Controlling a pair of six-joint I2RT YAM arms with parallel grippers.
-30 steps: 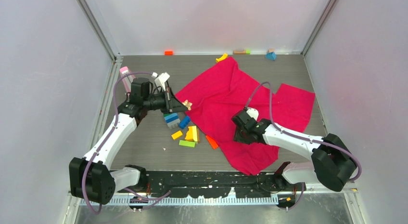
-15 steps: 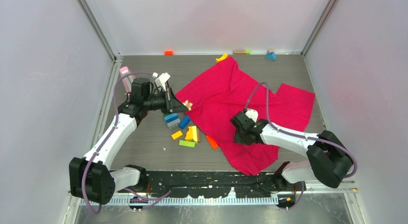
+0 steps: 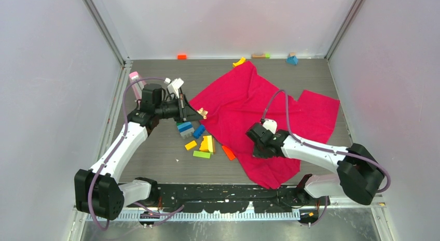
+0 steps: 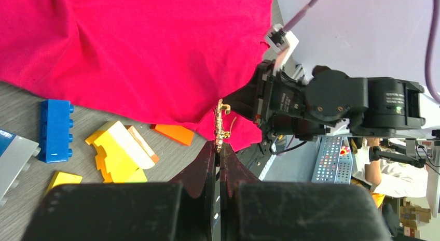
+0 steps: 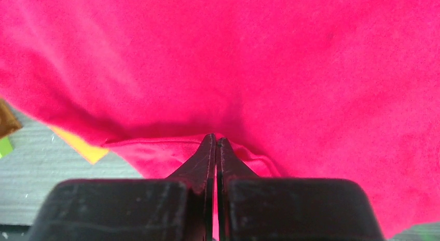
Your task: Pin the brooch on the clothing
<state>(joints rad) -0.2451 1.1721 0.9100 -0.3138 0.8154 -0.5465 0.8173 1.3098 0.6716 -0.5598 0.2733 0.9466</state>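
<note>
The right gripper drags its fold of the shirt back and left in the top view onto the table's bare near edge next. It releases the fold there, because the shirt lies crumpled.
The clothing [image 3: 244, 101] is a crimson-red shirt spread crumpled over the middle and right of the table; it also fills the top of the left wrist view [image 4: 129, 54] and the right wrist view [image 5: 259, 59]. My left gripper [image 3: 199, 113] hovers at the shirt's left edge, shut on the brooch [image 3: 203, 113]. In the left wrist view the brooch [image 4: 222, 119] is a tiny golden piece seen edge-on, sticking out of the closed fingertips [image 4: 212, 153]. My right gripper [image 3: 258, 149] presses into the shirt's near part, jaws shut [image 5: 216, 140] with a fold of red fabric gathered at their tips.
Toy blocks lie just left of the shirt: blue [image 3: 198, 131], blue-grey [image 3: 184, 128], yellow [image 3: 207, 144], green [image 3: 201, 154], orange [image 3: 228, 152]. More blocks line the back wall: orange [image 3: 181, 56], yellow [image 3: 239, 61], blue [image 3: 292, 59]. Enclosure walls stand on three sides.
The right gripper has slid slightly left over the shirt and its jaws have closed on the fabric. The left arm with the brooch has not moved.
</note>
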